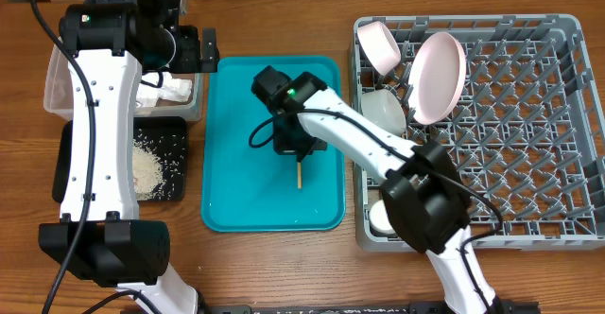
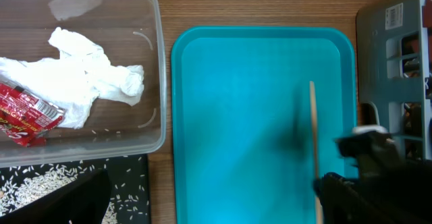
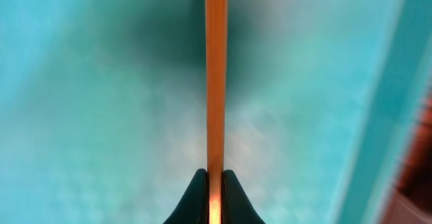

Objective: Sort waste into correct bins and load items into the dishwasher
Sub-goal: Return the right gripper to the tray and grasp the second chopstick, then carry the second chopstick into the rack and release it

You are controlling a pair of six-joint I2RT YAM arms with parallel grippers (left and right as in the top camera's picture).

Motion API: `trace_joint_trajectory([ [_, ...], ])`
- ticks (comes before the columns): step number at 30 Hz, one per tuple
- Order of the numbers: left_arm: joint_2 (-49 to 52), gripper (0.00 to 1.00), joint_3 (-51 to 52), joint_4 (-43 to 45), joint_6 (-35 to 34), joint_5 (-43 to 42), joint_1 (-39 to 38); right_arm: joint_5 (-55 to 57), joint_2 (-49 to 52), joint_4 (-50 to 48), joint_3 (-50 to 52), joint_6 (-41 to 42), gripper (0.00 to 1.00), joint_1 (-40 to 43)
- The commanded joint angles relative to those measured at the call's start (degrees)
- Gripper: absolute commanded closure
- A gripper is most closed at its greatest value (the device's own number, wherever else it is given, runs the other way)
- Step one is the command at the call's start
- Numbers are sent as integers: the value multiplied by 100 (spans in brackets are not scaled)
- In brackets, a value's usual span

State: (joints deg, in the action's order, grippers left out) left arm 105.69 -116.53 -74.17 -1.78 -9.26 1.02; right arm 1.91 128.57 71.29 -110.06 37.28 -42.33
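My right gripper lifts off the tray and lowers the chopstick beside the nearer bowl next, since dishes already stand in the grey rack (image 1: 529,115).
My right gripper (image 3: 216,183) is shut on a thin wooden chopstick (image 3: 216,82) over the teal tray (image 3: 101,82). From overhead, the right gripper (image 1: 293,147) sits mid-tray with the chopstick (image 1: 299,174) sticking out toward the front. The left wrist view also shows the chopstick (image 2: 314,126). My left gripper (image 1: 208,49) hangs open and empty beside the clear tub (image 2: 156,62), which holds the napkin (image 2: 94,75) and the red wrapper (image 2: 23,113). Rice (image 1: 146,167) lies in the black tray (image 1: 180,130). A plate (image 1: 437,76), two bowls (image 1: 378,44) (image 1: 383,111) and a cup (image 1: 381,218) stand in the grey rack (image 1: 529,115).
The teal tray (image 1: 236,200) lies between the two bins and the rack. My right arm (image 1: 378,153) stretches from the rack's front left corner across the tray. The left arm (image 1: 95,125) stands over the bins.
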Motion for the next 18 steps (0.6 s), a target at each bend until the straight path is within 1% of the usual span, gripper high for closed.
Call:
trace_joint_trajectory([
  [1,33,0,-94,2,-37,-44,20,367,-1054,498,-256,-177,96,149],
  [3,33,0,-94,2,-37,-44,20,734,-1486,901,-256,-170,96,188],
  [6,33,0,-94,2,-37,-44,20,1080,-2041,1196,-256,-81,96,234],
  [10,33,0,-94,2,-37,-44,20,1464,-2754,1582,-251,396,96,251],
  [14,33,0,-96,2,-37,-44,20,1698,-3152,1976,-251,518,96,251],
  [18,33,0,-94,2,-37,-44,20,2065,-3405,2452,-251,870,96,251],
])
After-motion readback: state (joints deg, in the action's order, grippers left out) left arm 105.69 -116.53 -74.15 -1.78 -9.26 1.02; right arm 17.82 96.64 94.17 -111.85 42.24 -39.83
